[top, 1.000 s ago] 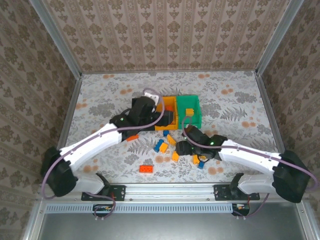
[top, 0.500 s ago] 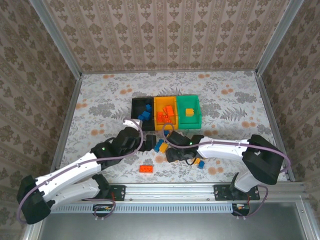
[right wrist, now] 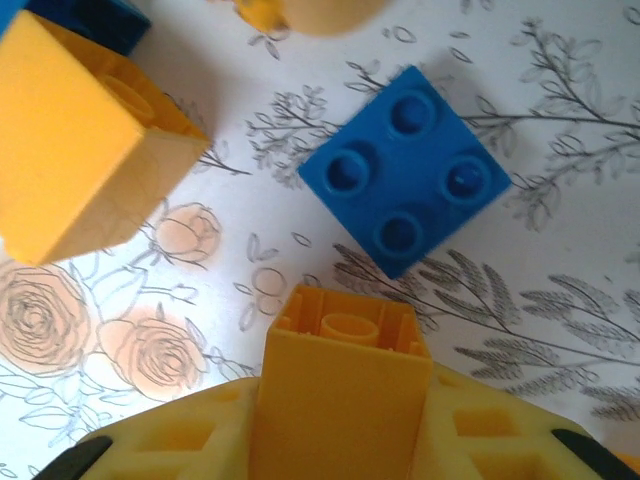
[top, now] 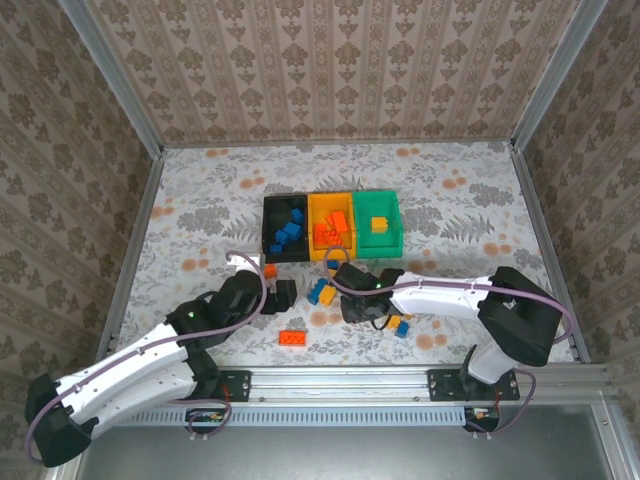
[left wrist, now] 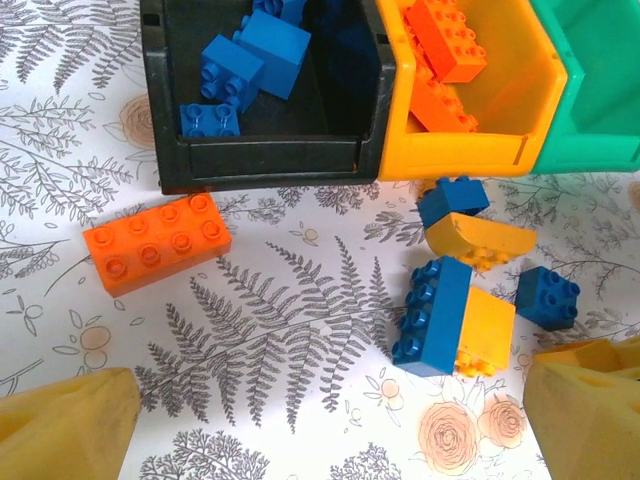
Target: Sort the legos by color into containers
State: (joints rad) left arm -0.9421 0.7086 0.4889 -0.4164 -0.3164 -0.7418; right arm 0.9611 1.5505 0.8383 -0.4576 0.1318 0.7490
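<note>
The robot's right gripper should lift next and carry the yellow lego outward over the green container (top: 378,228) to release it, because that container already has a yellow piece in it.
Three joined containers stand mid-table: black (top: 280,226) holding blue legos (left wrist: 252,60), orange (top: 331,224) holding red-orange legos (left wrist: 445,45), and green (top: 378,222) with one yellow piece. Loose legos lie in front of them: a red-orange brick (left wrist: 155,243), a blue-and-yellow stack (left wrist: 450,318), a small blue brick (left wrist: 548,296), and a yellow piece (left wrist: 478,238) in front of a blue one (left wrist: 452,198). My left gripper (left wrist: 330,445) hangs open over bare table, its fingers (left wrist: 65,430) wide apart. My right gripper (right wrist: 340,425) is shut on a yellow lego (right wrist: 340,390), beside a blue 2x2 brick (right wrist: 405,185).
Another red-orange brick (top: 293,338) lies near the front rail between the arms. A yellow block (right wrist: 80,150) sits just left of the right gripper. Patterned walls enclose the table on three sides.
My left arm has drawn back from the containers toward the near edge with its jaws wide. My right gripper has reached into the loose pile and closed on a yellow lego.
</note>
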